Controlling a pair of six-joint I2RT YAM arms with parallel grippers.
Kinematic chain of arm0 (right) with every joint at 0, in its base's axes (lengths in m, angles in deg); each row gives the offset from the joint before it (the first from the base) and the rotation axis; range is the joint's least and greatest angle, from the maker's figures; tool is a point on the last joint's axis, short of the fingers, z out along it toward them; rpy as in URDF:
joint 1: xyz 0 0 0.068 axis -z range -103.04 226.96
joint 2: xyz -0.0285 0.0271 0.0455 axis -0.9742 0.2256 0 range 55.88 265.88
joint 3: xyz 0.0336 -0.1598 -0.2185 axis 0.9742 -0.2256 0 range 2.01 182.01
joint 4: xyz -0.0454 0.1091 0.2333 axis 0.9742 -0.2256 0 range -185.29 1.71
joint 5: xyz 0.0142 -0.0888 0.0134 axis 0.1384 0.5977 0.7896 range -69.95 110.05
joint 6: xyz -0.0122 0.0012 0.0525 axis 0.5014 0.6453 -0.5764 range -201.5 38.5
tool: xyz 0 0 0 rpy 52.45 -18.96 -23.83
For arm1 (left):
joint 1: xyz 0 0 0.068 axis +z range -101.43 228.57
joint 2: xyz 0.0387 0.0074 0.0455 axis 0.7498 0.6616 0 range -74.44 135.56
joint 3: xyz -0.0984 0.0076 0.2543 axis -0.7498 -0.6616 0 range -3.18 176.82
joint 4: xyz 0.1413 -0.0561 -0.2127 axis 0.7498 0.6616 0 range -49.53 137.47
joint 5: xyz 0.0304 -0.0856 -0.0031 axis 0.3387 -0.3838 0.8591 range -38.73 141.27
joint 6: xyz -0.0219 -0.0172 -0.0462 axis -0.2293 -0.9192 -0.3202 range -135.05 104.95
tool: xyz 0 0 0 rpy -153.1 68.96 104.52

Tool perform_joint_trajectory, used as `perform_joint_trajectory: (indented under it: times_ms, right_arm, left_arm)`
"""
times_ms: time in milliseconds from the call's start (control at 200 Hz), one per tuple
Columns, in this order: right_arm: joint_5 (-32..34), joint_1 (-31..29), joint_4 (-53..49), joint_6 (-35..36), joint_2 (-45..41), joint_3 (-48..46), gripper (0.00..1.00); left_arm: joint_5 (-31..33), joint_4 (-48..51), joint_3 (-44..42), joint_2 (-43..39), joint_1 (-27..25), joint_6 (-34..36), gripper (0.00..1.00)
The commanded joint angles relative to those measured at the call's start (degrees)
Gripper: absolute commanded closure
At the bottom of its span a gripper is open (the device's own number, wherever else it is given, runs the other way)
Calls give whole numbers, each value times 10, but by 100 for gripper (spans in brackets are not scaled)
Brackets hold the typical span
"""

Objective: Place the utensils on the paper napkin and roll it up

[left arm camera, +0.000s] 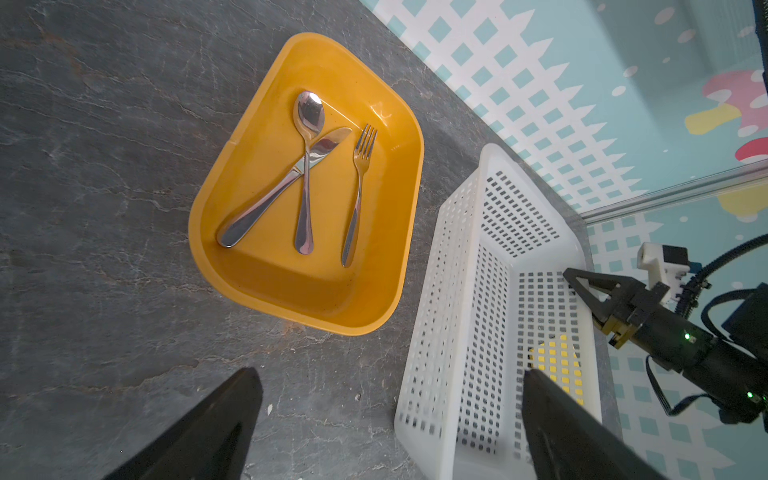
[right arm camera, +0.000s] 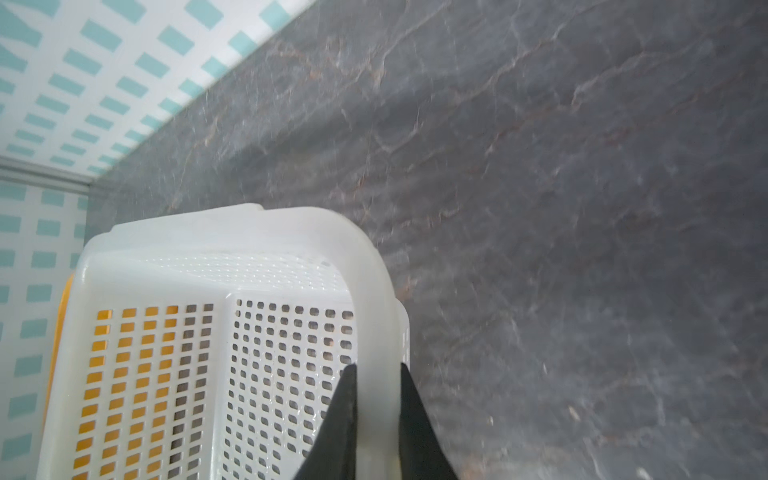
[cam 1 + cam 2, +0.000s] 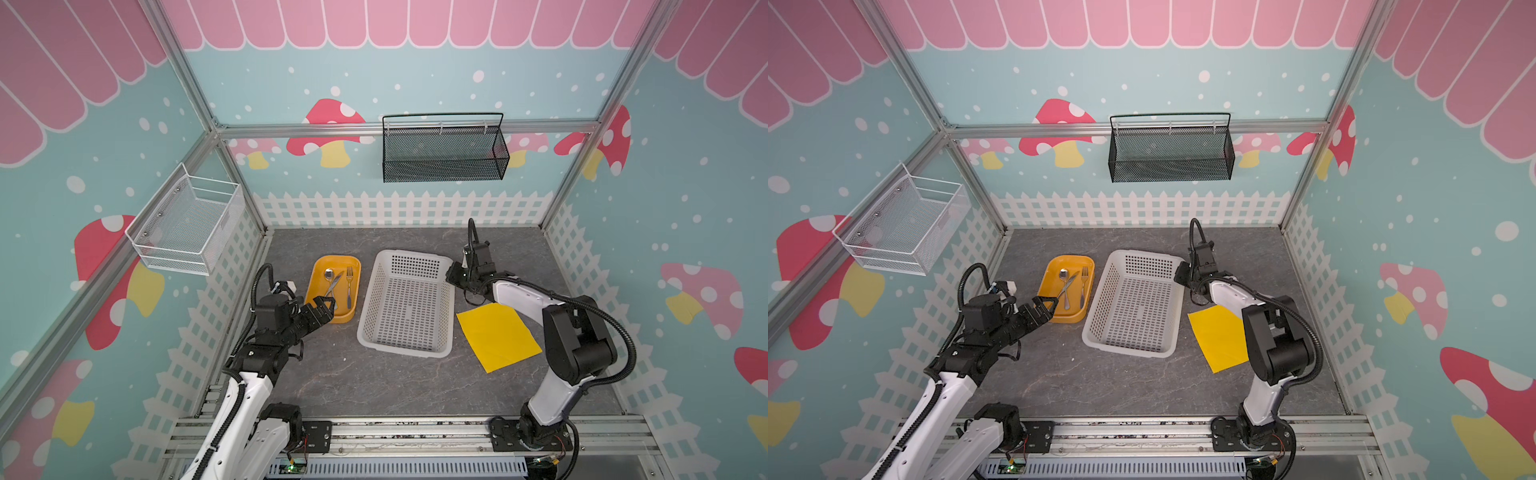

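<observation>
The right gripper slides the basket it holds outward toward bare tabletop by the fence (image 3: pixel 449 238) next and releases the basket's rim. This clears the way between tray (image 3: pixel 332 259) and napkin.
The utensils lie in an orange-yellow tray (image 3: pixel 332 259) at the left: a spoon (image 1: pixel 309 112) and a knife (image 1: pixel 257 208) crossed, with a fork (image 1: pixel 359 187) beside them. In both top views the paper napkin (image 3: pixel 498 334) (image 3: pixel 1219 336) lies flat on the table, right of the white basket (image 3: pixel 370 299). My left gripper (image 3: pixel 330 307) (image 1: pixel 388 374) hovers open at the tray's near end, holding nothing. My right gripper (image 3: pixel 451 274) (image 2: pixel 377 368) is shut on the basket's rim (image 2: pixel 249 232) at its far right corner.
A black mesh basket (image 3: pixel 444 151) hangs on the back wall and a white wire basket (image 3: pixel 187 224) on the left wall. The white basket stands between the tray and the napkin. My right arm (image 3: pixel 577 332) reaches over the napkin's right edge.
</observation>
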Motion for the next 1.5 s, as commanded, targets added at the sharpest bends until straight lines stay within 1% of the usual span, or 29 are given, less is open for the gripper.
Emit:
perform_joint_trajectory:
  times_ms: [0, 35, 110, 195, 295, 425, 530, 640, 675, 735, 805, 835, 865, 936, 1041, 1121, 1166, 1241, 1306, 1391, 1491]
  right_arm:
    - [44, 26, 5, -7, 45, 50, 92]
    - [52, 32, 5, -9, 56, 70, 93]
    - [47, 45, 7, -12, 114, 119, 93]
    - [19, 58, -1, -17, 159, 178, 93]
    - [48, 61, 1, -32, 191, 219, 94]
    - [43, 70, -14, -44, 249, 286, 94]
    - [44, 75, -35, -43, 279, 332, 94]
    - [50, 79, -41, -43, 294, 358, 94]
    - [41, 82, -44, -38, 298, 367, 93]
    - [13, 86, -41, -22, 301, 377, 88]
    - [-60, 90, -48, 25, 295, 392, 82]
    - [-101, 94, -62, 45, 286, 398, 76]
    - [-117, 97, -77, 65, 270, 398, 71]
    - [-96, 100, -107, 111, 211, 361, 61]
    - [-60, 108, -91, 163, 95, 240, 48]
    - [-53, 118, -89, 181, 7, 149, 47]
    - [-42, 122, -82, 184, -42, 81, 47]
    - [-29, 123, -40, 178, -124, -38, 47]
    - [-36, 127, -9, 165, -183, -130, 47]
    - [-51, 130, 1, 154, -231, -209, 48]
    - [-67, 131, 1, 149, -257, -264, 48]
  left_arm:
    - [-11, 21, 18, -12, 2, 4, 1]
    - [-12, 21, 17, -14, 1, 3, 1]
    - [-12, 20, 12, -20, 1, -2, 1]
    - [-13, 21, 8, -18, 1, -4, 1]
    - [-23, 23, 9, -16, 0, -6, 1]
    - [-26, 23, 8, -13, -3, -10, 1]
    - [-33, 23, 9, -9, -7, -13, 1]
    - [-35, 23, 10, -5, -13, -16, 2]
    - [-35, 22, 11, -4, -15, -16, 2]
    - [-35, 23, 12, -2, -19, -15, 2]
    - [-36, 21, 13, 1, -24, -17, 2]
    - [-37, 22, 14, 2, -27, -16, 2]
    - [-40, 22, 15, 4, -30, -15, 2]
    - [-40, 21, 16, 8, -43, -12, 3]
    - [-36, 12, 16, 17, -63, -6, 3]
    - [-41, -3, 15, 30, -78, -4, 3]
    - [-51, -14, 15, 39, -88, -4, 2]
    - [-56, -38, 11, 52, -109, -8, 2]
    - [-51, -58, 10, 65, -131, -8, 2]
    - [-42, -76, 12, 83, -155, -10, 2]
    - [-33, -96, 14, 106, -173, -14, 0]
